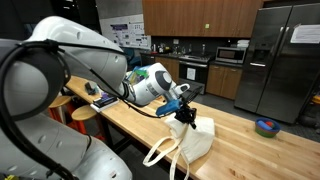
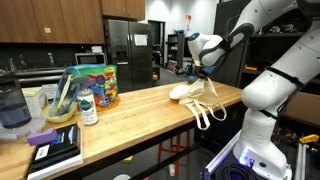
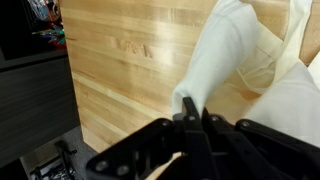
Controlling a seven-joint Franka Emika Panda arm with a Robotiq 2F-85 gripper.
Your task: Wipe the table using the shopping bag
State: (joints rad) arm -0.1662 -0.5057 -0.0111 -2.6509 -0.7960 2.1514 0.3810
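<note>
The fold of the bag goes up and outward in my gripper next, toward the tabletop's far side for release, as that side lies outward of my gripper.
The cream-white shopping bag (image 1: 200, 138) lies crumpled on the light wooden table (image 1: 245, 145), near its edge. Its loop handles (image 1: 165, 155) hang over that edge. My gripper (image 1: 184, 112) comes down on the bag's top and is shut on a fold of the cloth. In the wrist view the black fingers (image 3: 190, 112) stand pressed together, with white bag (image 3: 245, 60) cloth pinched at their tips above the table (image 3: 120, 70). From the opposite side, the gripper (image 2: 207, 73) sits above the bag (image 2: 188, 92), whose handles (image 2: 210, 112) dangle off the table (image 2: 140, 108).
A small blue-green bowl (image 1: 266, 127) sits farther along the table. At the opposite end stand a colourful tub (image 2: 97, 85), a small bottle (image 2: 88, 106), a bowl (image 2: 60, 110), dark books (image 2: 55, 150) and a clear jug (image 2: 10, 105). Kitchen cabinets and a fridge (image 1: 280, 60) stand behind.
</note>
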